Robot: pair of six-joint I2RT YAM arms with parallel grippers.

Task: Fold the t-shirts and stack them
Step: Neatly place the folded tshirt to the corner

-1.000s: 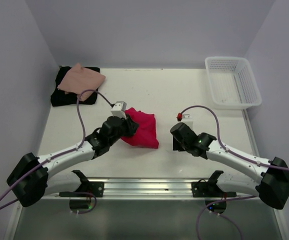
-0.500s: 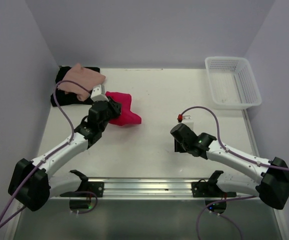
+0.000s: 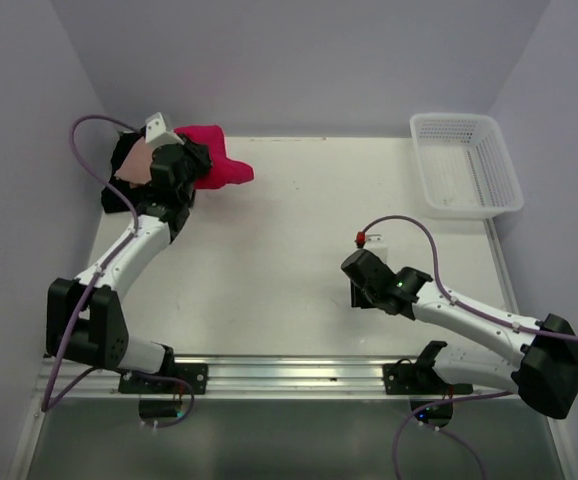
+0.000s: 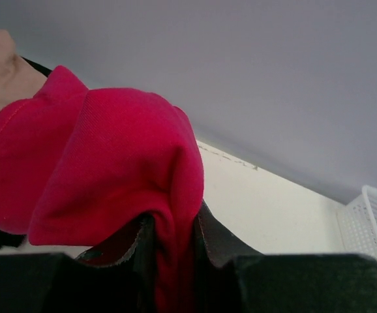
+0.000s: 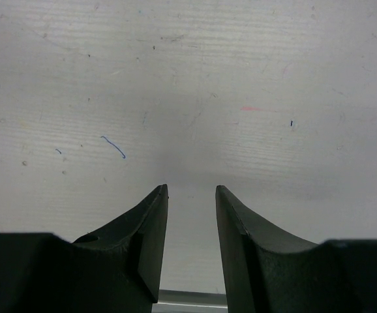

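Observation:
My left gripper moves to its left in the top view next, lowers and releases the red t-shirt. The salmon-pink t-shirt tops the stack there below the gripper.
My left gripper [image 3: 191,165] is shut on the bright red t-shirt [image 3: 214,165], which is bunched and held above the table at the far left, by the stack. In the left wrist view the red t-shirt [image 4: 104,163] fills the space between the fingers [image 4: 214,241]. The salmon-pink t-shirt [image 3: 137,163] lies on the black t-shirt [image 3: 119,190] at the far left corner, partly hidden by the left arm. My right gripper [image 3: 357,293] is open and empty, low over bare table at the near right; it also shows in the right wrist view [image 5: 190,195].
A white lattice basket [image 3: 466,165] stands at the far right corner. Purple cables loop from both wrists. Walls close the table on the left, back and right.
My left gripper has carried the red t-shirt from the table's middle up and to the far left, beside the pink and black stack. The right arm has stayed in place.

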